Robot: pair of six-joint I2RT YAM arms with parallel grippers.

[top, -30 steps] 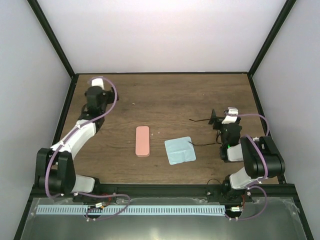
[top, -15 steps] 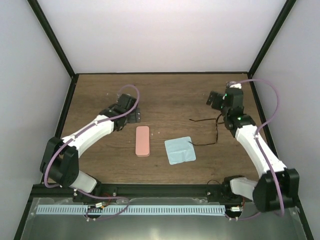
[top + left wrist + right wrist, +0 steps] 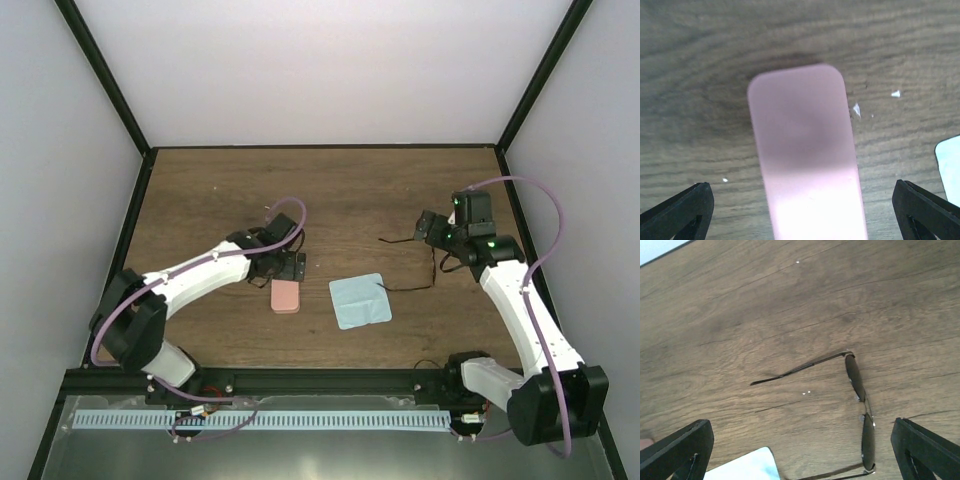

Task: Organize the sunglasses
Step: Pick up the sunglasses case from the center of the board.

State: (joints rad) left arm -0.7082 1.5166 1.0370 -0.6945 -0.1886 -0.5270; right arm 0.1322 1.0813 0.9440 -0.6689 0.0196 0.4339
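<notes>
My left gripper should next go down and move back toward my base to close across the pink case's middle [image 3: 285, 288] [image 3: 815, 197], because that is below its open fingers and nearer my base.
The sunglasses [image 3: 434, 265] lie unfolded on the wooden table at the right, temple arms pointing left. In the right wrist view their dark lenses [image 3: 856, 377] sit right of centre. My right gripper [image 3: 431, 227] hovers open above them, its gap [image 3: 800, 460] empty and touching nothing. The salmon-pink case [image 3: 286, 298] lies closed at the table's middle. My left gripper [image 3: 289, 267] is open right above the case's far end. In the left wrist view the case [image 3: 802, 150] runs between the spread fingertips [image 3: 680, 212], with no visible contact.
A light blue square cloth [image 3: 360, 300] lies flat between the case and the sunglasses; its corners show in the left wrist view [image 3: 951, 160] and in the right wrist view [image 3: 747, 466]. Black frame posts and white walls enclose the table.
My left arm swung in from the far left corner to over the pink case. My right arm extended out and now sits over the sunglasses. Case, cloth and sunglasses have not moved.
</notes>
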